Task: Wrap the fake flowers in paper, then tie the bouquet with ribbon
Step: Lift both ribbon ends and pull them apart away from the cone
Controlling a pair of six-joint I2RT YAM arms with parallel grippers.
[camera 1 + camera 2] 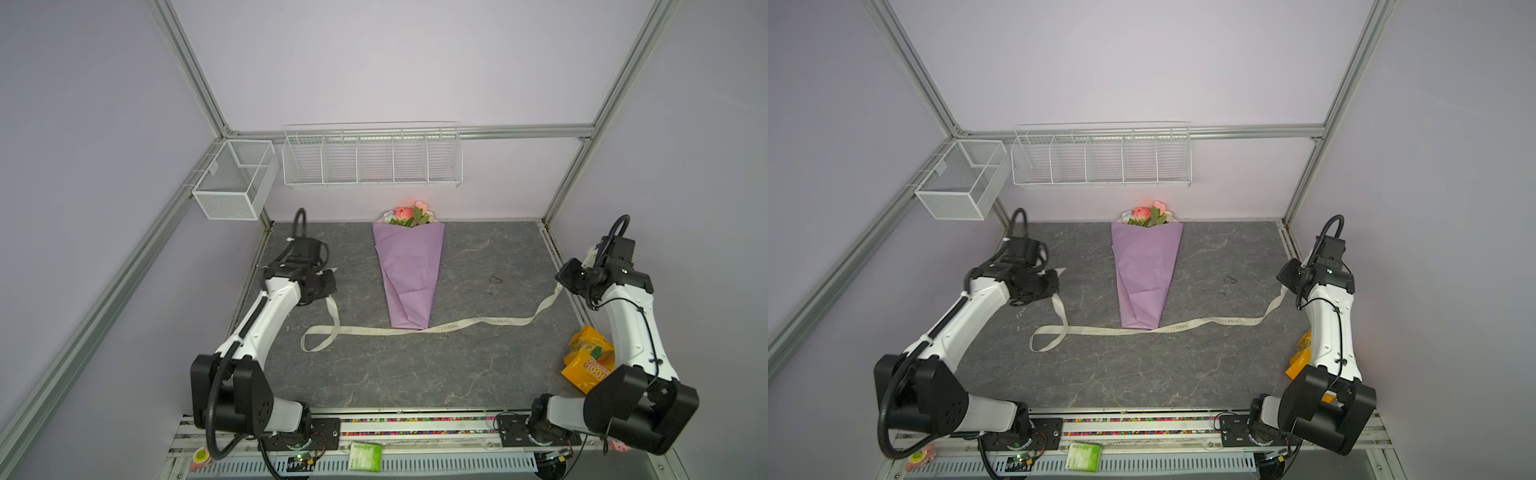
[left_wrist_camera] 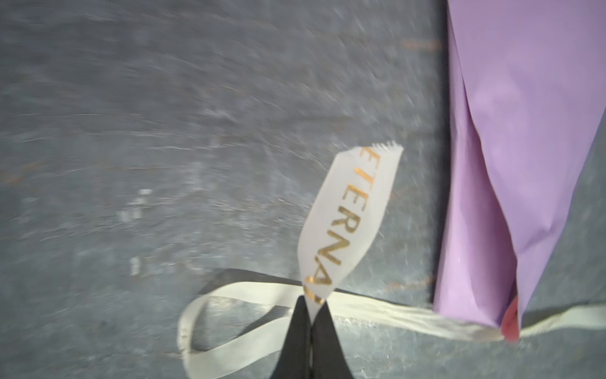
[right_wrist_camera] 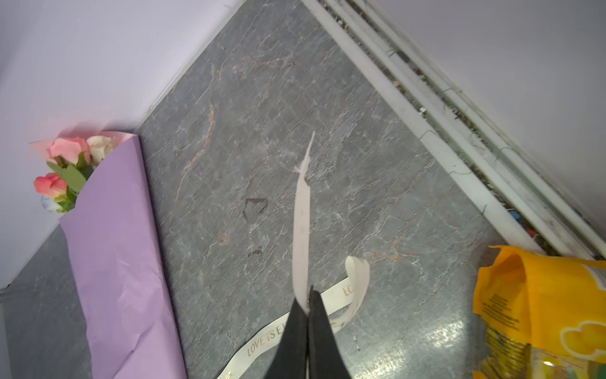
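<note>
My left gripper should next pull the ribbon's end over the table's side bar point(image 1: 247, 289) to straighten the ribbon's slack loop, and then let go. The bar is past my left gripper, away from the bouquet.
The bouquet of fake flowers point(image 1: 409, 216) point(image 1: 1147, 216) point(image 3: 65, 164) lies at the back middle of the table, wrapped in a lilac paper cone point(image 1: 409, 270) point(image 2: 524, 131) point(image 3: 114, 262). Pink and cream roses poke out at the far end. A cream ribbon point(image 1: 457, 326) point(image 1: 1183, 326) with gold lettering runs across the table under the cone's tip and loops on the left. My left gripper point(image 1: 328, 284) point(image 2: 311, 303) is shut on the ribbon's left end point(image 2: 344, 216). My right gripper point(image 1: 561, 284) point(image 3: 306, 300) is shut on its right end point(image 3: 301, 229).
An orange snack bag point(image 1: 588, 361) point(image 3: 541, 311) lies by the right arm near the table's right rail. A mesh box point(image 1: 232, 183) and a long wire rack point(image 1: 372, 156) hang on the back walls. A green packet point(image 1: 365, 456) sits in front of the table.
</note>
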